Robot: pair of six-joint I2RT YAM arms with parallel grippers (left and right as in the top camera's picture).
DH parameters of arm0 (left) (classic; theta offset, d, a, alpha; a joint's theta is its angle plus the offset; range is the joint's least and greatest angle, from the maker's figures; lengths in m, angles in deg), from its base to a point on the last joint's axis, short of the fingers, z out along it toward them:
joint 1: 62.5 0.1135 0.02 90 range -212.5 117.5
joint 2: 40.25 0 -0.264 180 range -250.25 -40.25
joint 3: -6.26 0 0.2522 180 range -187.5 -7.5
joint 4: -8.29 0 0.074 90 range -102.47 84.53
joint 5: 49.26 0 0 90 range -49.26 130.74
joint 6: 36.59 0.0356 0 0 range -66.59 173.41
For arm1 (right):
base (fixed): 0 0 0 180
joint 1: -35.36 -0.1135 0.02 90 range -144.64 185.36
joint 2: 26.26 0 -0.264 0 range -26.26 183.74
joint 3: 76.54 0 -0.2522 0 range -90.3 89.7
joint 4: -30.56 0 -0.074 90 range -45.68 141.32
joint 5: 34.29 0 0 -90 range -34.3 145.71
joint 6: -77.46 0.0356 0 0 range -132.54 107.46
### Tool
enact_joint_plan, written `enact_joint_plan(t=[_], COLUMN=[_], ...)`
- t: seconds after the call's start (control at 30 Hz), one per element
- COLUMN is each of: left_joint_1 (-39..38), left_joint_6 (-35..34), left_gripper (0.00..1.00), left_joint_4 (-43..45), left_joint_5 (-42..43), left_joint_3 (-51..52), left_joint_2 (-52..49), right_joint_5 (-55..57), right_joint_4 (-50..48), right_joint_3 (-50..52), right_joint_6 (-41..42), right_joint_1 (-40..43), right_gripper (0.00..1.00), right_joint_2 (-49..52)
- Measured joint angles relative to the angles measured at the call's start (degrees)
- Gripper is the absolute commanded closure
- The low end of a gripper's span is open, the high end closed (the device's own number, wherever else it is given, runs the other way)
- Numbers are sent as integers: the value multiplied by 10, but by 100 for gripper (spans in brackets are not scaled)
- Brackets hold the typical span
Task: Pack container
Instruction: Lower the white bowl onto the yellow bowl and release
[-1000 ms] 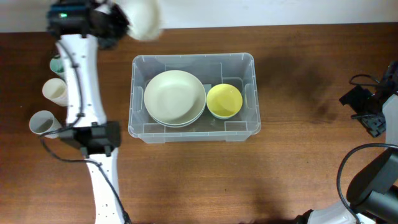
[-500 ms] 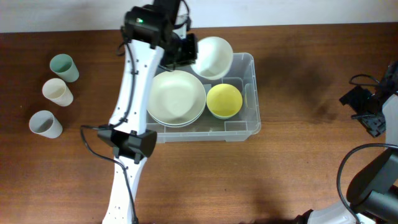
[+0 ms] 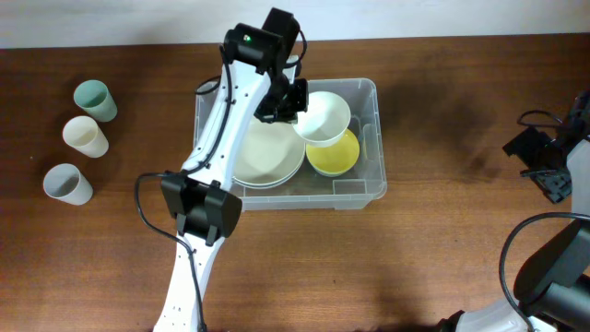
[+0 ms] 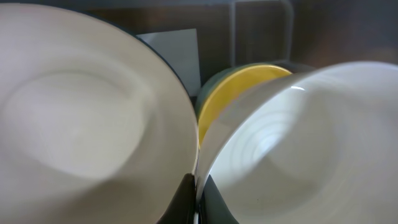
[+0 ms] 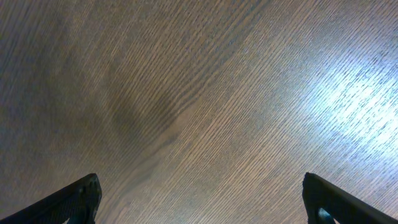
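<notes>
My left gripper carries the white bowl (image 3: 324,115) down and to the right in the overhead view next, into the yellow bowl.
The clear plastic container (image 3: 364,180) stands in the middle of the table. Inside it lie large cream plates (image 3: 267,161) on the left and a yellow bowl (image 3: 336,159) on the right. My left gripper (image 3: 297,112) is shut on the rim of a white bowl (image 3: 324,115) and holds it over the container, above the yellow bowl. In the left wrist view the fingers (image 4: 196,202) pinch the white bowl (image 4: 298,143), with the plate (image 4: 81,118) to the left and the yellow bowl (image 4: 239,84) behind. My right gripper (image 5: 199,199) is open over bare wood at the far right (image 3: 544,166).
Three cups stand at the left edge of the table: a green one (image 3: 95,99), a cream one (image 3: 85,136) and a grey one (image 3: 66,183). The left arm reaches from the front over the container's left side.
My left gripper has carried the white bowl from the far left back of the table rightward and forward, to over the yellow bowl in the container. The right arm has not moved.
</notes>
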Motion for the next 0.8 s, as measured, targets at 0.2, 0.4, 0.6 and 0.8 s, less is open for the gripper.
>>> enact_joint_plan(t=[0.2,0.4,0.6,0.8], left_joint_1=[-6,-32,-47,-44], left_joint_6=[0,0,-7,-10], left_gripper=[99,99,99,89], left_joint_4=[42,78,92,93], left_joint_5=[-2,-7,-16,-21], left_joint_3=[54,87,120,124], left_joint_2=[0,0,0,0], right_joint_5=[0,0,0,0], right_joint_4=[0,0,0,0], right_joint_3=[0,0,0,0], right_joint_6=[0,0,0,0], right_joint_1=[0,0,0,0], right_gripper=[1,1,1,1], right_joint_2=[0,0,0,0])
